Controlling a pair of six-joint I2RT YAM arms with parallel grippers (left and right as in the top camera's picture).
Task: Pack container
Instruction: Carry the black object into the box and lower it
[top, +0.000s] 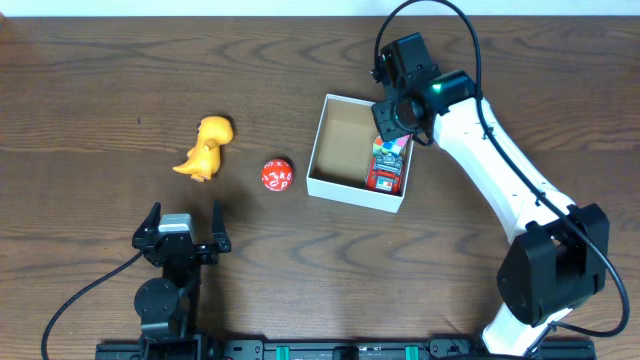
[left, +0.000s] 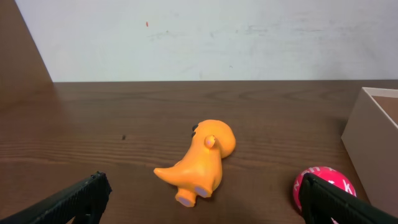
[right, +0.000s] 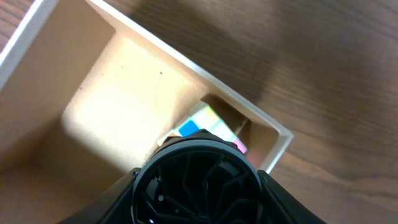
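The black ribbed toy (right: 199, 180) still hangs above the box, so next it needs to come down with my right gripper over the multicoloured toy in the container's corner (right: 210, 122) and be released there.
The container (top: 352, 194), a white-walled square box with a brown inside, sits right of centre. A colourful red toy (top: 387, 166) lies in its right half beside a multicoloured cube, which shows in the right wrist view in the corner. Over that side, my right gripper (top: 393, 118) is shut on a black round ribbed toy (right: 199, 180), which hides most of the view below it. An orange dinosaur (top: 205, 148) lies on its side, with a red ball (top: 277, 175) beside it. My left gripper (top: 183, 226) stands open near the front edge, facing the dinosaur (left: 202, 158).
In the left wrist view the red ball (left: 323, 186) sits by my right fingertip (left: 317, 196), and the container's wall (left: 373, 143) rises at the far right. A white wall runs behind the dark wooden table (top: 100, 90).
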